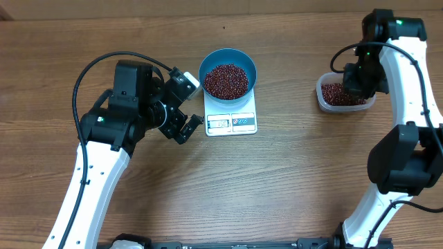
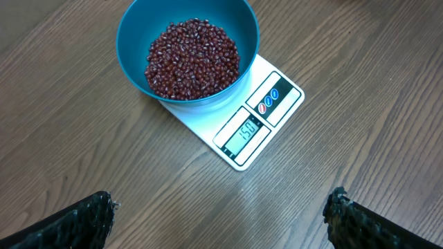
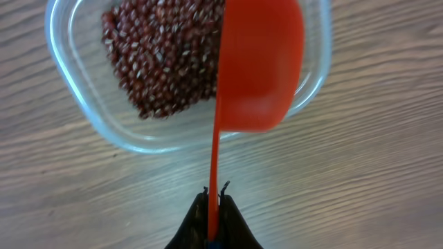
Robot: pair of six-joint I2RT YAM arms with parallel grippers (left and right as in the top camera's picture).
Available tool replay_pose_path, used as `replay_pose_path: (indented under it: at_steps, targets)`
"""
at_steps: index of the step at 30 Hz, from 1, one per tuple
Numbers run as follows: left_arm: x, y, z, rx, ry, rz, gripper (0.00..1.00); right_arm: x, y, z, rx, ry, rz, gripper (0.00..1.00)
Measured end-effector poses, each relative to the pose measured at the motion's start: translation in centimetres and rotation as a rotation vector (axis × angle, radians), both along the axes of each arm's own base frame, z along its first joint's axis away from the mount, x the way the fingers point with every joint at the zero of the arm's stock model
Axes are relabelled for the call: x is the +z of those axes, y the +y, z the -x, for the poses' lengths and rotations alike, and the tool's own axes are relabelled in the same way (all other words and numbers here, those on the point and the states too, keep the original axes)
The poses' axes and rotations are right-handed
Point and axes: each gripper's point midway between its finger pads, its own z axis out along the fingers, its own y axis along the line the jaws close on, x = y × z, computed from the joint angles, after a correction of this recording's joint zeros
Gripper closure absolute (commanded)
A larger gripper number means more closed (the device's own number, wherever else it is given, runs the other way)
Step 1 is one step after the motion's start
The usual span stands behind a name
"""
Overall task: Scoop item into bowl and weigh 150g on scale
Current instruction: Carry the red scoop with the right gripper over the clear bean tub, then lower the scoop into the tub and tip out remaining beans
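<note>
The robot's right gripper will next turn and go down to the left in the overhead view to let go of the orange scoop, because the tub's beans are below it.
The blue bowl stands on the white scale and holds a heap of dark red beans. The scale's display reads 150. My left gripper is open and empty, just left of the scale. At the right, my right gripper is shut on the thin handle of an orange scoop. The scoop hangs over a clear tub with more beans. No beans show in the scoop.
The wooden table spreads around the scale and the tub. Both arm bases stand at the near edge, the left arm crossing the left half and the right arm along the right edge.
</note>
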Motion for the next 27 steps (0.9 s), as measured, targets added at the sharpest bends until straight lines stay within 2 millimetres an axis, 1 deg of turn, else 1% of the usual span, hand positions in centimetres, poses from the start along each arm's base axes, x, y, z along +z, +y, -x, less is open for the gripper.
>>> replay_pose_path:
  at_steps: [8,16,20,22,24,27]
  targets:
    - [0.0,0.0,0.0,0.0,0.0,0.0,0.01,0.4,-0.4,-0.3,0.02,-0.001,0.122,0.96]
    - [0.0,0.0,0.0,0.0,0.0,0.0,0.0,0.8,0.5,-0.6,0.072,-0.003,0.204,0.96]
    - [0.0,0.0,0.0,0.0,0.0,0.0,0.0,0.9,0.8,-0.3,0.074,0.009,0.221,0.96]
    - [0.0,0.0,0.0,0.0,0.0,0.0,0.01,0.9,0.9,-0.1,0.047,0.007,0.211,0.96]
    - [0.0,0.0,0.0,0.0,0.0,0.0,0.0,0.6,1.4,-0.2,0.008,-0.005,0.161,0.96]
    - [0.0,0.0,0.0,0.0,0.0,0.0,0.0,0.0,3.0,-1.1,-0.074,-0.05,-0.011,0.96]
